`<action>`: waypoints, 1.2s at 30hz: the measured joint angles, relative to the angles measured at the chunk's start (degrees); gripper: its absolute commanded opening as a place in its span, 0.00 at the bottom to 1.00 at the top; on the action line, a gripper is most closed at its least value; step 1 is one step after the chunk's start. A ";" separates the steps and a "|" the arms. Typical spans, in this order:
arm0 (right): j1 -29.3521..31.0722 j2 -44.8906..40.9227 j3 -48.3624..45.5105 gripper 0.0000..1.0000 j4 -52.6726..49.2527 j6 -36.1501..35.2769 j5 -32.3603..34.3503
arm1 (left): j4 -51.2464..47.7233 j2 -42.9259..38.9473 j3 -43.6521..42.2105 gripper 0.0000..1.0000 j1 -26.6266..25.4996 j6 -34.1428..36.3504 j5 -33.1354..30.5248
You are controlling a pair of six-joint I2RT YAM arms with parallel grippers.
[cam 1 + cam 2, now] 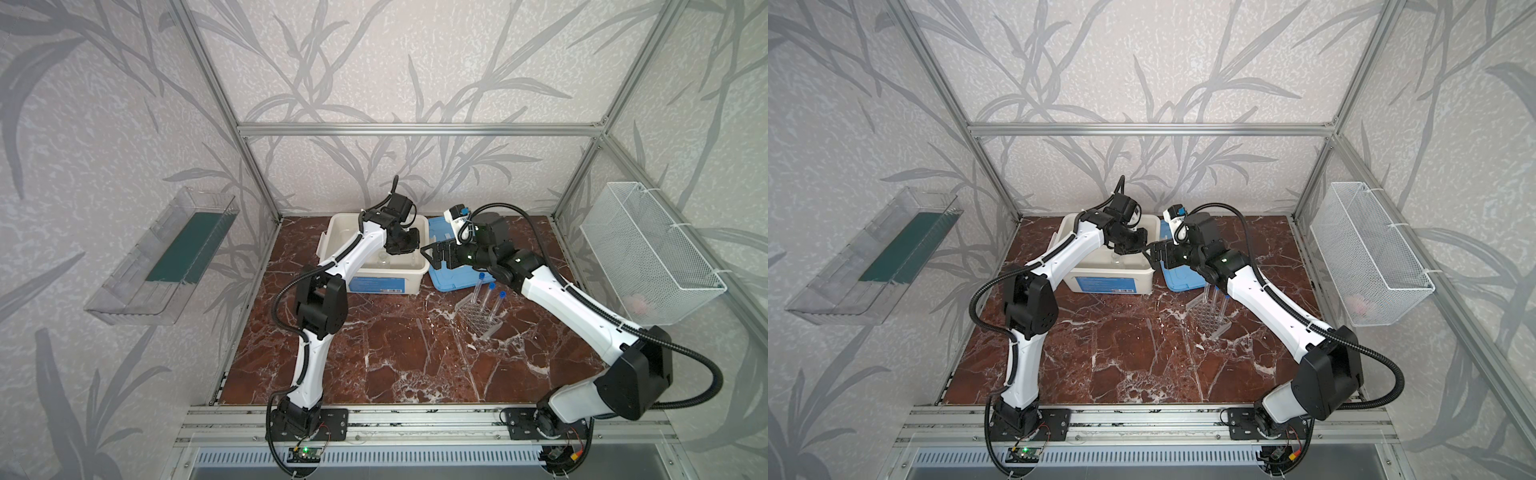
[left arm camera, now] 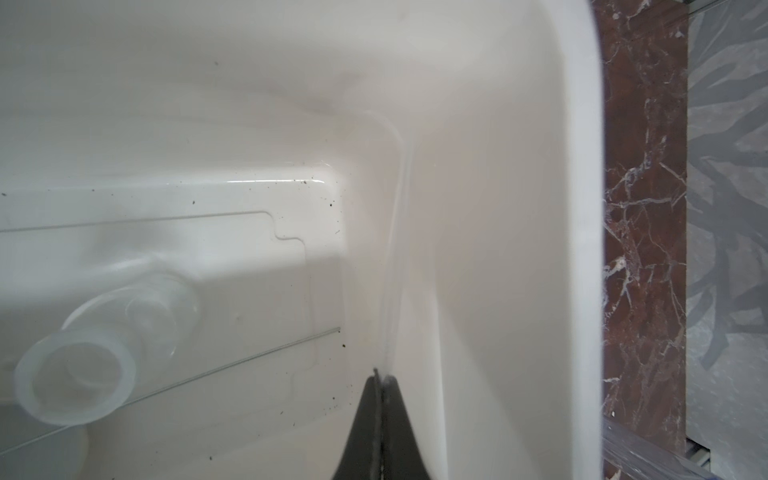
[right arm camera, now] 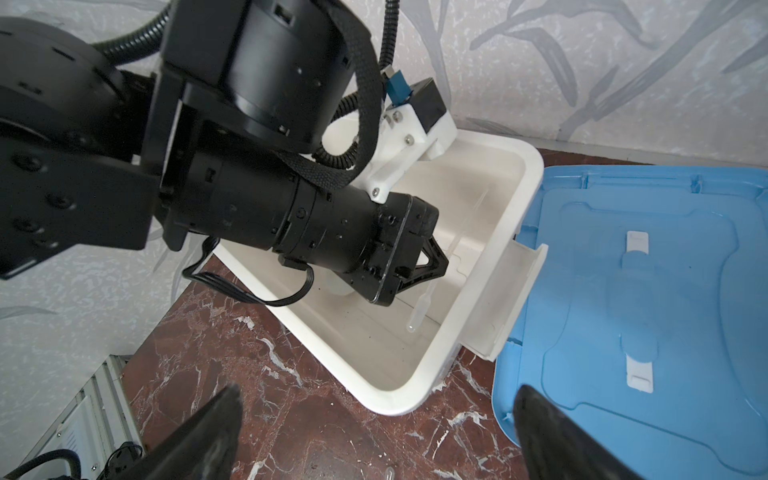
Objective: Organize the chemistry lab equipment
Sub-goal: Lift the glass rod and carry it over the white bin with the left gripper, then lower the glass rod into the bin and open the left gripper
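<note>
My left gripper lowers the thin clear rod (image 2: 395, 249) onto the open strip below next and releases it there, since the bare tub's bottom beside the lid-side (image 2: 361, 308) lies below.
My left gripper (image 2: 380, 374) reaches down inside the white tub (image 1: 374, 286) and is shut on a thin clear rod (image 2: 395, 249). In the right wrist view that rod (image 3: 419, 307) hangs from the left gripper (image 3: 432, 266). A small clear jar (image 2: 79, 374) and another thin rod (image 2: 208, 368) lie on the tub floor. Just off the tub's right corner, my right gripper (image 1: 430, 253) hovers open and holds nothing. Three blue-capped tubes (image 1: 488, 295) stand in the clear rack (image 1: 478, 318) on the table, to the right of the tub.
The blue lid (image 1: 453, 280) lies flat beside the tub, under the right wrist. A white wire basket (image 1: 652, 257) hangs on the right wall, and a clear shelf (image 1: 162, 257) on the left wall. A clear rod tip (image 3: 388, 472) rests on the marble below my right gripper.
</note>
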 measured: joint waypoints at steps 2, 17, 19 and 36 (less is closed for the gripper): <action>-0.15 0.33 0.00 1.00 -0.02 0.00 -0.02 | -0.39 1.03 0.24 0.00 0.00 0.07 -0.52; -0.68 2.03 -1.95 0.99 1.88 -1.66 0.48 | -1.66 7.04 1.95 0.00 0.00 0.28 -1.66; -0.68 2.03 -2.38 0.99 1.97 -1.66 0.52 | -1.53 7.93 2.01 0.00 0.00 0.26 -1.57; -0.94 2.01 -4.44 0.99 2.67 -1.68 0.68 | -1.20 10.14 2.01 0.19 0.00 -0.66 -2.49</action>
